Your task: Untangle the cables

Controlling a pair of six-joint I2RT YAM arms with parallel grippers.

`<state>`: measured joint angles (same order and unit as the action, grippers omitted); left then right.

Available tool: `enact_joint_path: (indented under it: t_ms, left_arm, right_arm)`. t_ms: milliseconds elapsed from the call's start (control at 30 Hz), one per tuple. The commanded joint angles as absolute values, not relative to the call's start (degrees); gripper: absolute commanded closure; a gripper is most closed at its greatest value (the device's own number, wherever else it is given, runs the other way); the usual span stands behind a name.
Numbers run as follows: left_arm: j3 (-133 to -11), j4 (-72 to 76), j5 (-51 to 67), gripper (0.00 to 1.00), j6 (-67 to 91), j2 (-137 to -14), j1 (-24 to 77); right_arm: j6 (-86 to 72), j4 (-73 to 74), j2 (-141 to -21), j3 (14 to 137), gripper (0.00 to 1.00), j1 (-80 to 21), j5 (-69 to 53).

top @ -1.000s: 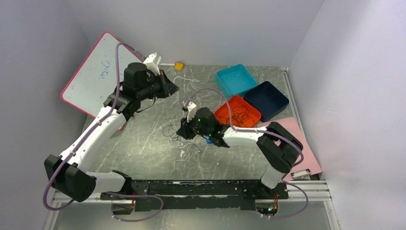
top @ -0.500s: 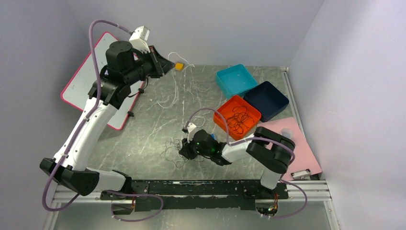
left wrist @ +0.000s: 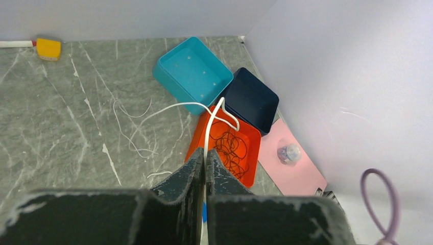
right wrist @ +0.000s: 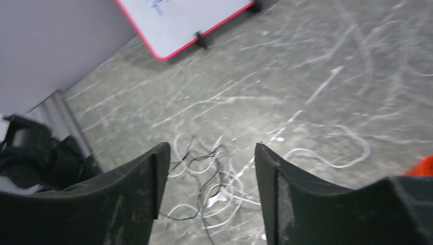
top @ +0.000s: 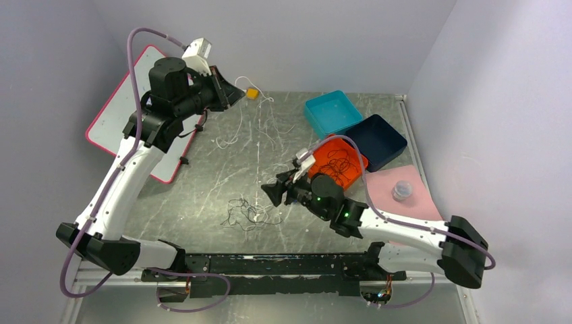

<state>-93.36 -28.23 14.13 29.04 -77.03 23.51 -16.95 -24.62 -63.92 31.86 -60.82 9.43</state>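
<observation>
The white cable in my left gripper trails near the teal tray, so my right gripper comes outward and down onto its loose end next.
A small tangle of whitish and black cables [top: 248,212] lies on the grey table, near the front middle. My right gripper [top: 273,194] hovers just right of it, jaws open and empty; the right wrist view looks down on the tangle [right wrist: 219,178] between its fingers [right wrist: 212,148]. My left gripper [top: 233,91] is raised high at the back left, shut on a white cable [left wrist: 207,130]. That cable [top: 259,128] hangs down toward the table. More black cables [top: 337,164] sit coiled in an orange tray [top: 316,163].
A teal tray [top: 332,111] and a navy tray [top: 375,140] stand behind the orange one. A whiteboard [top: 128,115] leans at the back left, a yellow block [top: 251,94] beside it. A small jar [top: 402,190] rests on a pink mat [top: 421,209].
My right gripper has opened, let go of the tangle and pulled back to the right. My left gripper rose with the white cable and now holds still.
</observation>
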Motion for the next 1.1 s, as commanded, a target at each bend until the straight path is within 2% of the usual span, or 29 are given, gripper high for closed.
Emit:
enact_joint_path:
  t_ms: [0, 100, 233, 467, 667, 867, 1067]
  left_arm:
    - [-92.9, -29.4, 13.8, 0.93, 26.7, -75.4, 23.0]
    - [-92.4, -30.1, 13.6, 0.93, 25.7, -75.3, 23.0]
    - [-92.8, -31.8, 10.4, 0.93, 25.7, -75.1, 22.9]
    - [-95.2, -34.7, 3.7, 0.93, 24.6, -74.9, 22.8]
    - [-92.1, -35.7, -1.0, 0.93, 23.1, -73.7, 22.7]
    - [-86.8, -34.7, -0.9, 0.93, 22.9, -71.6, 22.7]
    - [-83.9, -33.9, 0.2, 0.93, 23.5, -70.3, 22.7]
  right_arm:
    - [-13.4, -16.2, -60.3, 36.2, 0.32, -59.8, 21.2]
    - [-13.0, -14.5, -60.6, 38.8, 0.29, -54.8, 20.6]
    - [-14.0, -17.4, -64.4, 40.6, 0.29, -43.0, 9.2]
    - [-15.4, -15.8, -83.2, 53.0, 0.28, -34.9, 5.0]
    - [-18.9, -9.5, -99.9, 70.1, 0.28, -31.9, 2.7]
    - [-23.0, -2.8, -114.5, 85.7, 0.28, -31.6, -0.1]
    - [-30.8, -2.8, -123.2, 92.0, 0.29, -31.6, -1.3]
